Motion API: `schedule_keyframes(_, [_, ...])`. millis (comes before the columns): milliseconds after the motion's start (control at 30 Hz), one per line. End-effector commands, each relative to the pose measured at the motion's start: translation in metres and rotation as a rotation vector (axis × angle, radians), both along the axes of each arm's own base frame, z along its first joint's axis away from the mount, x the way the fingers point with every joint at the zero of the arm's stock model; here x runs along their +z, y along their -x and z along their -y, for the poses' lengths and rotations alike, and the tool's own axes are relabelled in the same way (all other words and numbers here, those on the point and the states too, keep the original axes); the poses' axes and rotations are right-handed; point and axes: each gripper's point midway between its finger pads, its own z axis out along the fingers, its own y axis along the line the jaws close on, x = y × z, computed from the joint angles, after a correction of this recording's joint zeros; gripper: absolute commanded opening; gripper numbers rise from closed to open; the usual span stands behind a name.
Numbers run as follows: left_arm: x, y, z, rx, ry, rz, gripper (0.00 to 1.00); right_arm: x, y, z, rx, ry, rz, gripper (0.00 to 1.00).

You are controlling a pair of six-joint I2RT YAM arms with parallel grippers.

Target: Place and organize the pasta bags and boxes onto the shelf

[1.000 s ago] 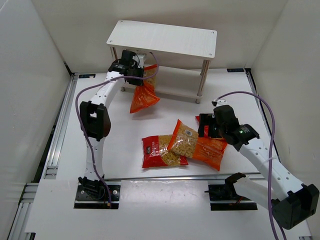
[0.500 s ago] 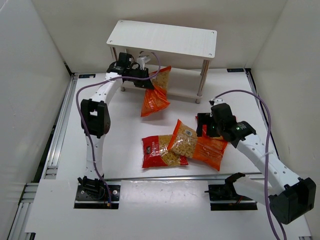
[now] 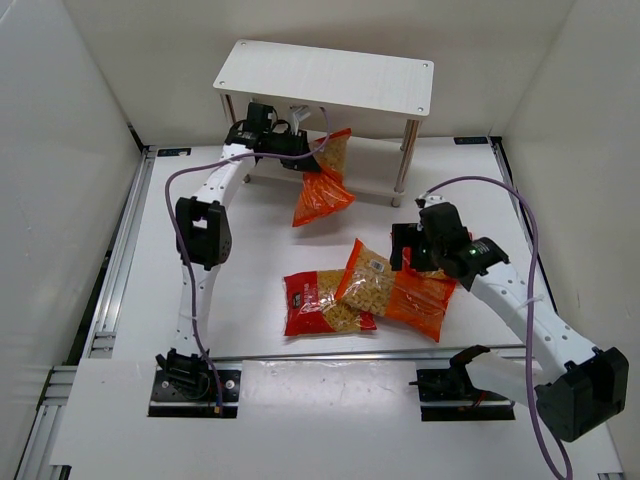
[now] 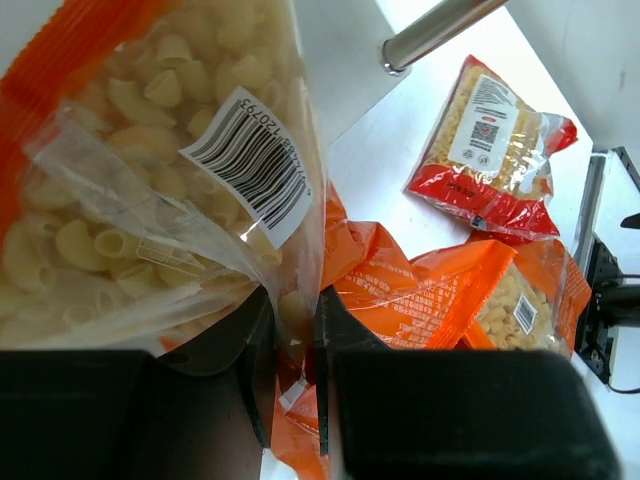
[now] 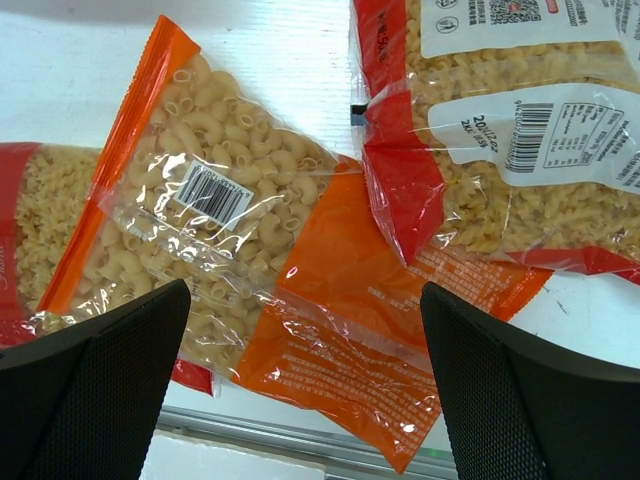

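The shelf's lower level's bare end (image 3: 374, 164) (image 4: 345, 55) is to the right in the top view, so my left gripper will move that way next and let go of the orange bag there.
My left gripper (image 3: 303, 150) is shut on the edge of an orange pasta bag (image 3: 325, 185), which hangs in the air at the front of the shelf's (image 3: 325, 75) lower tier. In the left wrist view the held orange bag (image 4: 150, 170) fills the top left, pinched between my gripper's (image 4: 296, 335) fingers. My right gripper (image 3: 408, 250) is open over a second orange bag (image 3: 395, 288) on the table; it also shows in the right wrist view (image 5: 250, 250), between my gripper's (image 5: 305, 385) spread fingers. One red bag (image 3: 318, 303) lies left of it. Another red bag (image 5: 500, 150) lies beyond it.
The shelf's silver legs (image 3: 408, 150) stand at its corners; one leg (image 4: 440, 28) shows close to the held bag. White walls close in the table on three sides. A metal rail (image 3: 350, 355) runs along the near edge.
My left gripper has carried the orange bag to the right along the shelf front, and the bag has swung further under the top board. My right gripper has shifted slightly left over the table bags.
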Motion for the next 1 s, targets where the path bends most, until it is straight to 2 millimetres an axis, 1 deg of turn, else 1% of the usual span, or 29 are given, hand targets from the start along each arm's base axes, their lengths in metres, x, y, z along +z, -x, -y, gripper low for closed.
schedule_keyframes(0, [0.065, 0.008, 0.028, -0.137, 0.134, 0.194, 0.10, 0.018, -0.005, -0.012, 0.025, -0.041, 0.035, 1.00])
schedule_keyframes(33, [0.060, 0.004, 0.029, -0.137, 0.135, 0.196, 0.10, 0.013, -0.002, -0.012, 0.031, -0.041, 0.021, 1.00])
schedule_keyframes(67, [0.059, 0.000, 0.030, -0.138, 0.138, 0.211, 0.10, 0.013, -0.002, -0.012, 0.024, -0.047, 0.019, 1.00])
schedule_keyframes(133, [0.064, -0.010, 0.032, -0.129, 0.144, 0.263, 0.10, 0.010, 0.000, -0.013, 0.030, -0.049, 0.007, 1.00])
schedule_keyframes(167, [0.074, -0.015, 0.033, -0.131, 0.153, 0.303, 0.10, 0.010, 0.000, -0.013, 0.030, -0.049, 0.007, 1.00])
schedule_keyframes(200, [0.071, -0.022, 0.034, -0.119, 0.151, 0.325, 0.10, 0.010, 0.000, -0.013, 0.030, -0.049, 0.007, 1.00])
schedule_keyframes(233, [0.076, -0.028, 0.039, -0.106, 0.149, 0.367, 0.10, 0.006, 0.001, -0.012, 0.030, -0.044, -0.001, 1.00])
schedule_keyframes(267, [0.089, -0.032, 0.039, -0.093, 0.153, 0.412, 0.10, 0.006, 0.002, -0.014, 0.029, -0.058, -0.007, 1.00])
schedule_keyframes(300, [0.084, -0.038, 0.039, -0.080, 0.148, 0.422, 0.10, 0.005, 0.004, -0.013, 0.029, -0.054, -0.015, 1.00])
schedule_keyframes(333, [0.091, -0.040, 0.044, -0.071, 0.149, 0.454, 0.10, 0.002, 0.006, -0.013, 0.019, -0.057, -0.026, 1.00])
schedule_keyframes(367, [0.100, -0.047, 0.045, -0.057, 0.158, 0.510, 0.10, 0.002, 0.006, -0.013, 0.019, -0.057, -0.026, 1.00])
schedule_keyframes(400, [0.104, -0.049, 0.050, -0.051, 0.161, 0.540, 0.10, -0.003, 0.010, -0.011, 0.010, -0.054, -0.046, 1.00])
schedule_keyframes(433, [0.114, -0.050, 0.050, -0.041, 0.167, 0.573, 0.10, -0.007, 0.012, -0.012, 0.007, -0.061, -0.062, 1.00])
schedule_keyframes(467, [0.119, -0.053, 0.056, -0.024, 0.167, 0.602, 0.10, -0.007, 0.012, -0.012, 0.007, -0.061, -0.062, 1.00])
schedule_keyframes(500, [0.126, -0.048, 0.063, -0.035, 0.177, 0.620, 0.10, -0.010, 0.017, -0.010, -0.001, -0.062, -0.074, 1.00])
schedule_keyframes(533, [0.127, -0.050, 0.063, -0.026, 0.177, 0.631, 0.10, -0.015, 0.019, -0.009, -0.010, -0.062, -0.087, 1.00])
schedule_keyframes(567, [0.129, -0.049, 0.068, -0.016, 0.175, 0.641, 0.10, -0.015, 0.018, -0.008, -0.016, -0.056, -0.084, 1.00])
schedule_keyframes(600, [0.134, -0.051, 0.069, -0.015, 0.184, 0.666, 0.10, -0.019, 0.020, -0.007, -0.024, -0.056, -0.095, 1.00])
schedule_keyframes(667, [0.140, -0.057, 0.067, 0.015, 0.184, 0.699, 0.10, -0.020, 0.022, -0.007, -0.031, -0.062, -0.097, 1.00])
schedule_keyframes(700, [0.137, -0.061, 0.067, 0.024, 0.183, 0.705, 0.10, -0.024, 0.024, -0.006, -0.031, -0.056, -0.106, 1.00])
schedule_keyframes(733, [0.133, -0.063, 0.073, 0.026, 0.189, 0.721, 0.10, -0.024, 0.024, -0.006, -0.039, -0.061, -0.109, 1.00])
schedule_keyframes(800, [0.134, -0.067, 0.074, 0.038, 0.200, 0.758, 0.10, -0.026, 0.024, -0.006, -0.039, -0.057, -0.117, 1.00])
schedule_keyframes(833, [0.135, -0.065, 0.080, 0.031, 0.210, 0.774, 0.10, -0.029, 0.024, -0.006, -0.040, -0.050, -0.128, 1.00])
schedule_keyframes(867, [0.131, -0.070, 0.080, 0.044, 0.210, 0.785, 0.10, -0.029, 0.024, -0.006, -0.040, -0.050, -0.128, 1.00])
schedule_keyframes(900, [0.128, -0.069, 0.087, 0.035, 0.222, 0.802, 0.10, -0.032, 0.024, -0.006, -0.040, -0.045, -0.138, 1.00])
schedule_keyframes(933, [0.131, -0.064, 0.096, 0.023, 0.232, 0.812, 0.10, -0.034, 0.024, -0.006, -0.041, -0.039, -0.147, 1.00])
schedule_keyframes(967, [0.127, -0.062, 0.102, 0.014, 0.236, 0.811, 0.10, -0.034, 0.024, -0.006, -0.041, -0.039, -0.147, 1.00])
